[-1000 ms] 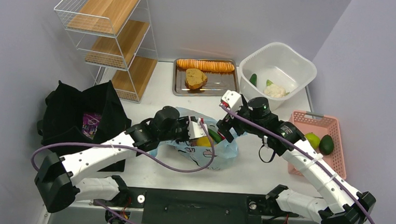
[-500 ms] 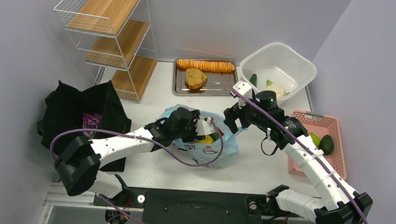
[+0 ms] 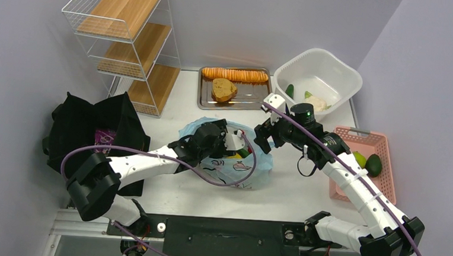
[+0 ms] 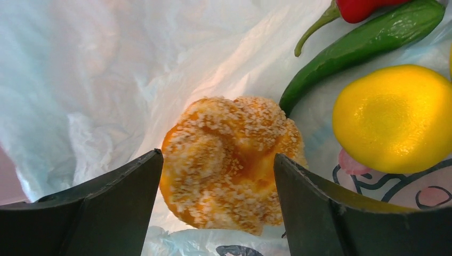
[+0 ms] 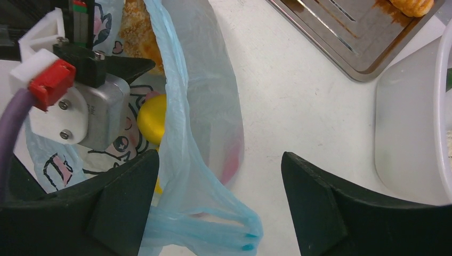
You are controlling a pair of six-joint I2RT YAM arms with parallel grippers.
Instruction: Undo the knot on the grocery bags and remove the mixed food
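Note:
Next, my left gripper lowers onto the middle of the round orange sugared pastry (image 4: 232, 162) and closes, because the open fingers are already right above the pastry.
The pale blue plastic bag (image 3: 236, 171) lies open at the table's middle; its handles (image 5: 213, 224) hang loose and no knot shows. My left gripper (image 3: 229, 145) is inside the bag, open, its jaws on either side of the round orange sugared pastry (image 4: 232, 162). A yellow lemon (image 4: 392, 117), a green chili (image 4: 362, 45) and a red pepper (image 4: 368, 6) lie beside it. My right gripper (image 5: 221, 154) is open and empty over the bag's right edge. The black tote (image 3: 87, 125) stands at the left, with a purple packet (image 3: 103, 137) in it.
A steel tray (image 3: 249, 98) at the back holds the sliced loaf (image 3: 235, 74) and heart-shaped bread (image 3: 223, 90). A white tub (image 3: 346, 73) holds cauliflower (image 3: 315, 102). A pink basket (image 3: 354, 136) on the right holds an avocado (image 3: 374, 165). A wire shelf (image 3: 128, 45) stands back left.
My left gripper has reached further into the blue bag, toward the pastry. My right gripper has shifted a little right and back, staying open at the bag's edge.

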